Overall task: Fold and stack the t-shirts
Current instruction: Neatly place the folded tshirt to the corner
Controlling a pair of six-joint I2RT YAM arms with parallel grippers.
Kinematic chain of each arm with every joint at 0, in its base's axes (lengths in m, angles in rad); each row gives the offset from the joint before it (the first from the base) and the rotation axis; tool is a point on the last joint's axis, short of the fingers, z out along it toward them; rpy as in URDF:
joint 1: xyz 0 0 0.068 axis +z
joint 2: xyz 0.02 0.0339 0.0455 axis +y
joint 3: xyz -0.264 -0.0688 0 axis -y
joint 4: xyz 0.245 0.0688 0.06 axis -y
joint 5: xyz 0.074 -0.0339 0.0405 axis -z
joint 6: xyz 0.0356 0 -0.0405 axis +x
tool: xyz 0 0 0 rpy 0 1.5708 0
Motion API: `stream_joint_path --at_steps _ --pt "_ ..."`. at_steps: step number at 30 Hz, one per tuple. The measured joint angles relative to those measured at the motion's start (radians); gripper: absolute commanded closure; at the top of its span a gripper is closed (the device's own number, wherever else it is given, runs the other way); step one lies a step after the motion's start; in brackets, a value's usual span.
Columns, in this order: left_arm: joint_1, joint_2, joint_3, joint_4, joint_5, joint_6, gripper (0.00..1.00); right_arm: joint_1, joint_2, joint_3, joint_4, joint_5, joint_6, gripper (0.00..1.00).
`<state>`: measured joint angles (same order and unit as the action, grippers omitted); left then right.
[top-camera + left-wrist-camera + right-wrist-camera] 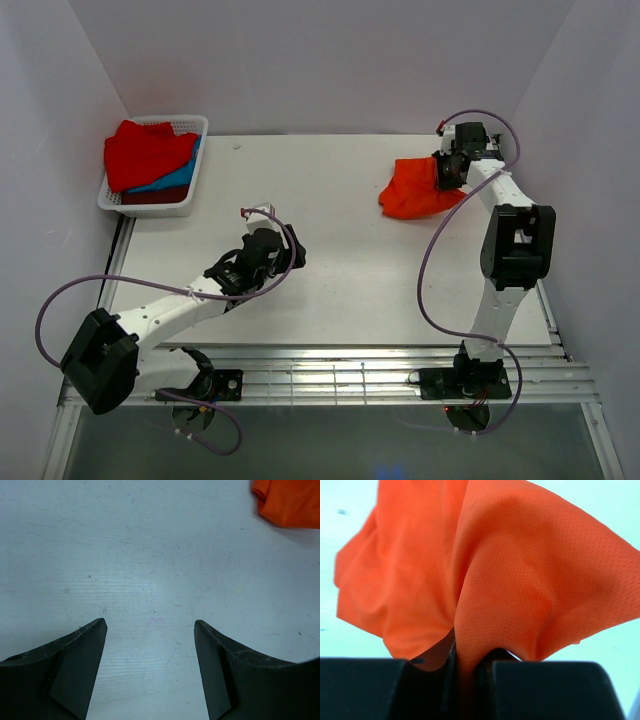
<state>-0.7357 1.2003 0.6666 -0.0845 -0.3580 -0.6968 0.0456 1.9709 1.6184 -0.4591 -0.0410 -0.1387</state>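
The t-shirt's pinched fold needs to be pulled toward the right in the top view next by my right gripper. Then my right gripper needs to release it by the side, where the table is empty.
The bright orange-red t-shirt (412, 192) lies bunched at the back right of the table. My right gripper (447, 172) is shut on a fold of it at its right edge; the cloth (510, 580) rises pinched between the jaws in the right wrist view. My left gripper (262, 214) is open and empty over bare table near the middle, well left of the shirt. A corner of the shirt (290, 502) shows at the top right of the left wrist view. Red (145, 150), blue (178, 178) and dark maroon (150, 197) t-shirts lie piled in the basket.
A white lattice basket (195, 125) stands at the back left corner of the table (330, 290). White walls close in the back and both sides. A metal rail runs along the table's near edge.
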Motion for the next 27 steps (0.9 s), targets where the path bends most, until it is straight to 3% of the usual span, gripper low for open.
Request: stream_joint_path --at_steps 12,21,23,24,25,27 --pt "0.000 0.047 0.000 -0.040 0.002 -0.045 0.20 -0.223 0.232 0.223 -0.153 -0.018 -0.116 0.92" --pt "0.000 0.101 0.021 -0.077 0.002 -0.053 0.20 -0.296 0.354 0.375 -0.219 -0.016 -0.154 0.92" --pt "0.000 0.110 0.025 -0.080 0.002 -0.056 0.20 -0.301 0.365 0.403 -0.224 -0.013 -0.159 0.86" --pt "0.000 0.116 0.027 -0.081 0.002 -0.057 0.20 -0.303 0.369 0.413 -0.226 -0.010 -0.159 0.79" --pt "0.000 0.122 0.031 -0.081 0.002 -0.059 0.20 -0.304 0.370 0.418 -0.224 -0.006 -0.156 0.65" --pt "0.000 0.133 0.036 -0.080 0.002 -0.060 0.14 -0.306 0.370 0.420 -0.219 0.009 -0.146 0.56"
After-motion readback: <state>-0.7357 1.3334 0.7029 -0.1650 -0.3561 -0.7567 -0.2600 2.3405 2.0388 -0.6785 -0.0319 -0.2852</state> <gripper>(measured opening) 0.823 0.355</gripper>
